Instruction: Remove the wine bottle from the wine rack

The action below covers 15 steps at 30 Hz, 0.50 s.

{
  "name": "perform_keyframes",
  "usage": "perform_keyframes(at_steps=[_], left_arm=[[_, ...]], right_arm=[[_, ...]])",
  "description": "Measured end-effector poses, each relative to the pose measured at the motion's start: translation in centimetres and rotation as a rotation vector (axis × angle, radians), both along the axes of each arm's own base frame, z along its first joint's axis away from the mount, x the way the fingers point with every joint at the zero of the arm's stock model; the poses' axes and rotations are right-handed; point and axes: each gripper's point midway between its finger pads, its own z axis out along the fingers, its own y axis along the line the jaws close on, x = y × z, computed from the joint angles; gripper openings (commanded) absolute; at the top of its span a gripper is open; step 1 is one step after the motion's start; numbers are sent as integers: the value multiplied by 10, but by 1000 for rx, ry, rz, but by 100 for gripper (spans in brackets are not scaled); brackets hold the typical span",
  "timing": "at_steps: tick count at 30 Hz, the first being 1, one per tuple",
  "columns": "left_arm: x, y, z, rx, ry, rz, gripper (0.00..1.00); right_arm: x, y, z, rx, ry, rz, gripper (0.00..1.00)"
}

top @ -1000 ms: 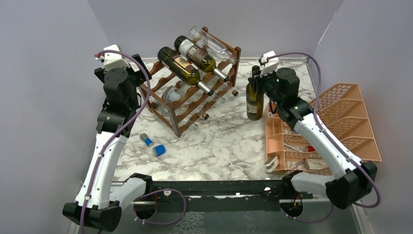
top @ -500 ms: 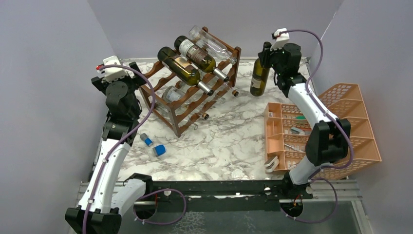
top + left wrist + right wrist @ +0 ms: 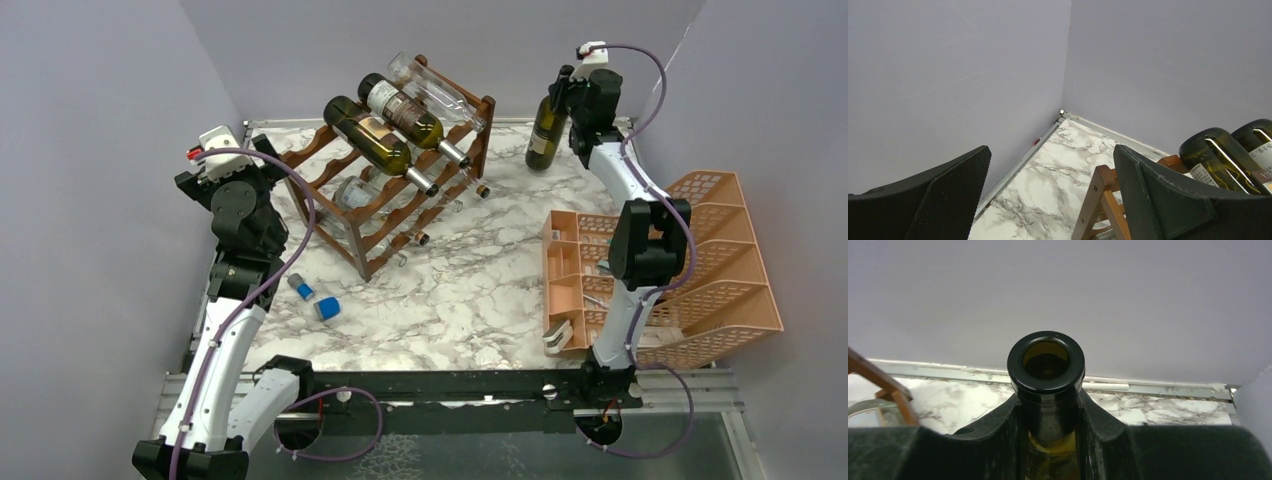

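The bottle's base will next go down onto the empty marble farther from the rack with my right gripper, and then I will let go of the bottle's neck.
The dark wooden wine rack stands at the back left of the marble table. Its top tier carries two dark green bottles and a clear one. Another clear bottle lies on the lower tier. To the rack's right, near the back wall, a dark green wine bottle stands nearly upright. My right gripper is shut on its neck, and the open mouth shows above the right gripper. My left gripper is open and empty beside the rack's left corner post.
An orange plastic tray organiser fills the right side, close under my right arm. Two small blue caps lie on the table near my left arm. Grey walls close in at the left, back and right.
My right arm has carried the wine bottle away from the rack's right side, down and back toward the far right corner. My left gripper has drawn back slightly from the rack, still open.
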Motion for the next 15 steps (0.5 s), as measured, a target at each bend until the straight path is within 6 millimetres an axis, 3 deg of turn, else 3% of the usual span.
perform_keyframes(at_steps=[8, 15], left_arm=[[1, -4, -4, -6, 3, -13, 99], [1, -5, -3, -12, -2, -16, 99]], right_arm=[[11, -28, -24, -15, 37, -71, 1], [13, -32, -27, -26, 31, -74, 16]])
